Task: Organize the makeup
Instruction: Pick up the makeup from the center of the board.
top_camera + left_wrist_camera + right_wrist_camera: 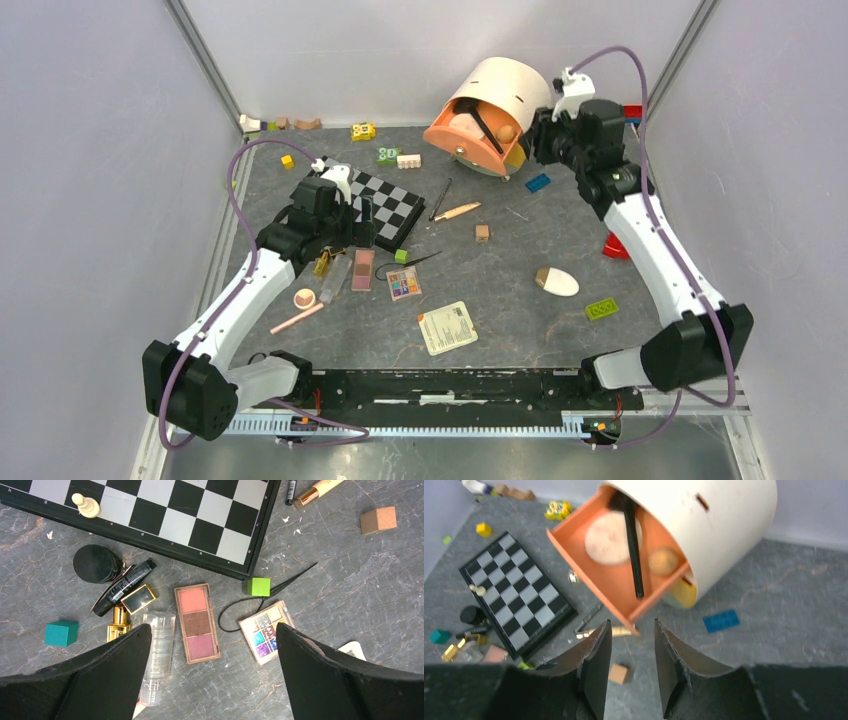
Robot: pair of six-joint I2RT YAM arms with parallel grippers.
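Next, my left gripper goes right in the top view, where the black pencil lies loose below the gripper, and lowers onto the black pencil's near end [433, 215] [291, 493].
Makeup lies in a cluster left of centre: a pink eyeshadow palette [197, 622], a multicolour palette [265, 631], a clear tube [157, 655], a gold lipstick [118, 622], a mascara [125, 586] and a black jar [95, 563]. My left gripper [212, 630] hovers wide open above them, holding nothing. A peach compact [305, 298], pink pencil [297, 318], beige tube with a gold cap and white egg sponge [556, 281] lie apart. My right gripper [632, 627] stands open and empty just before the orange drawer [609, 585] of a white cylinder [714, 525]. A black brush [633, 550] lies in the drawer.
A chessboard [150, 515] with a white pawn [85, 506] sits behind the cluster. Teal [61, 632], green [258, 586] and brown [378, 520] cubes, a blue brick [721, 620], a green brick [601, 309] and a card [447, 328] lie scattered.
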